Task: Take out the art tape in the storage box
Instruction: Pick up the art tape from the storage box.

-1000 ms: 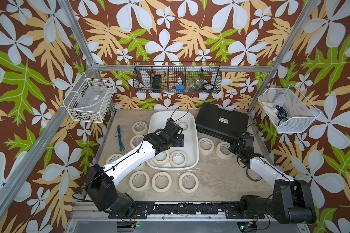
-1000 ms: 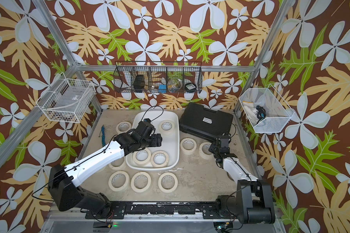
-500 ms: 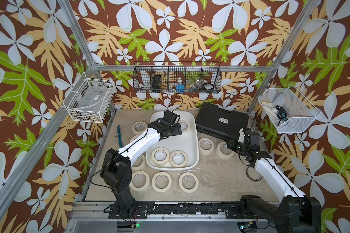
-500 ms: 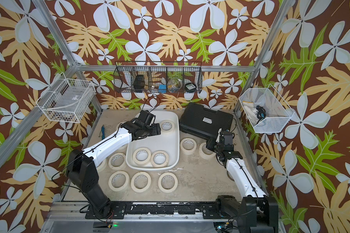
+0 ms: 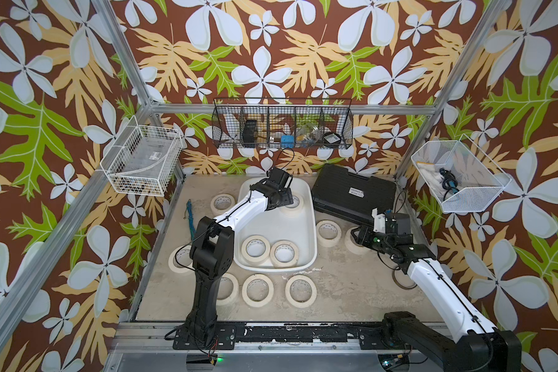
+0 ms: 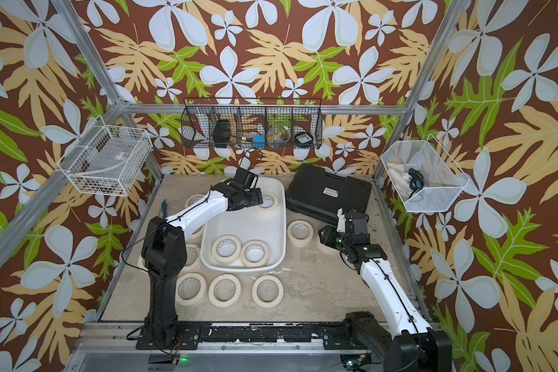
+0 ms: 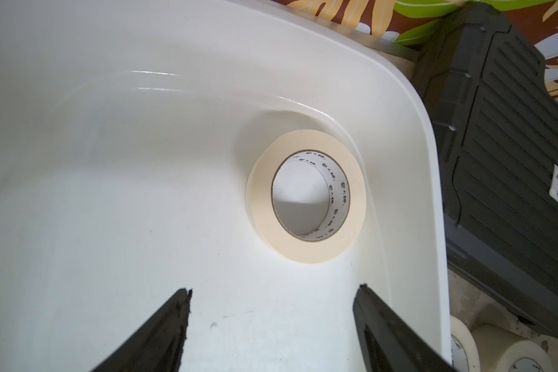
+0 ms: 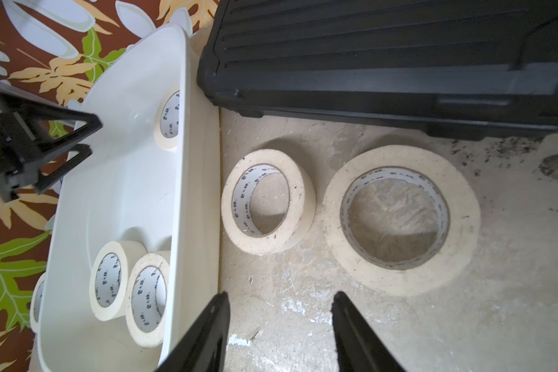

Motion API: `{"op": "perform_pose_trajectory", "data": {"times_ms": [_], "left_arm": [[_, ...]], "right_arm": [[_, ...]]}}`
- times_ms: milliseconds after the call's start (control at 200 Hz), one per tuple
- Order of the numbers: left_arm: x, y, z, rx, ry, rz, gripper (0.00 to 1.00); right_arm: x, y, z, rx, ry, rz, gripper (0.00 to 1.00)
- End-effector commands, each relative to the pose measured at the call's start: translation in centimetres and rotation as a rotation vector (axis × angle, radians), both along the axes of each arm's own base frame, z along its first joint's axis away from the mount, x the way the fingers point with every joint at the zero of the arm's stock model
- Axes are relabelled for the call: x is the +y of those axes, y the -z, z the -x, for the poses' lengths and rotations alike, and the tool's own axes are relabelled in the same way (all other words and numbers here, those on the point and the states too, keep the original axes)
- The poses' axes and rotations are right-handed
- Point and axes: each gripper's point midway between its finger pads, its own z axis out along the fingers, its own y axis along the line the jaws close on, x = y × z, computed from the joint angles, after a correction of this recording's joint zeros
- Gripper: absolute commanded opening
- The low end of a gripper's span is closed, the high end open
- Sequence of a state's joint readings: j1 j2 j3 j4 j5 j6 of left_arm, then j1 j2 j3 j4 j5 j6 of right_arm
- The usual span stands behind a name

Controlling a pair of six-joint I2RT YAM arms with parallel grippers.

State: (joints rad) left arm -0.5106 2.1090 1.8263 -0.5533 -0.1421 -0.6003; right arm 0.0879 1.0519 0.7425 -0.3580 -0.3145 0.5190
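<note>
I will next lower my left gripper's fingers astride the side of the corner roll point(image 7: 306, 254), below and beyond them, away from the case, where the storage box's bottom is bare.
The storage box point(image 5: 281, 222) is a white tub in mid-table, seen in both top views. Three art tape rolls lie in it: one in the far right corner point(image 5: 296, 203) and two at the near end point(image 5: 255, 249). My left gripper point(image 5: 287, 199) hovers open and empty over the far end. In the left wrist view the corner roll point(image 7: 306, 254) lies flat just beyond its fingertips point(image 7: 181, 299). My right gripper point(image 5: 356, 236) is open and empty over the table right of the box, above two rolls point(image 8: 300, 199) lying there.
A black ribbed case point(image 5: 351, 193) sits behind the right gripper. Several tape rolls point(image 5: 257, 290) lie on the table around the box. A blue cord point(image 5: 190, 215) lies at the left, a thin dark ring point(image 5: 403, 283) at the right. Wire baskets point(image 5: 281, 128) hang on the walls.
My left gripper moved from the middle of the box to its far right corner. My right gripper shifted left toward the box and its jaws widened a little.
</note>
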Motion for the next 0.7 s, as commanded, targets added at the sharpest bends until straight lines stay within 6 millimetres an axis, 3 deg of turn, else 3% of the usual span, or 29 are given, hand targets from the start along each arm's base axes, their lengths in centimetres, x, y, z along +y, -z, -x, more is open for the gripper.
{"op": "perform_pose_trajectory", "data": {"times_ms": [0, 190, 335, 550, 696], "left_arm": [[0.2, 1.5, -1.0, 0.020, -0.026, -0.010, 0.83], [0.1, 5.1, -2.6, 0.067, -0.033, -0.026, 0.82], [-0.8, 6.7, -2.9, 0.093, -0.024, 0.020, 0.76], [-1.1, 8.7, -3.4, 0.115, -0.034, 0.042, 0.61], [-1.0, 9.1, -3.5, 0.104, -0.045, 0.053, 0.50]], "right_arm": [[0.7, -0.5, 0.2, -0.005, -0.022, -0.002, 0.55], [0.8, -0.5, 0.2, 0.014, -0.020, 0.013, 0.55], [1.1, -0.4, 0.2, 0.015, -0.029, 0.006, 0.55], [1.4, -0.4, -0.1, 0.027, -0.043, 0.004, 0.55], [1.5, -0.6, -0.1, 0.022, -0.047, 0.004, 0.55]]}}
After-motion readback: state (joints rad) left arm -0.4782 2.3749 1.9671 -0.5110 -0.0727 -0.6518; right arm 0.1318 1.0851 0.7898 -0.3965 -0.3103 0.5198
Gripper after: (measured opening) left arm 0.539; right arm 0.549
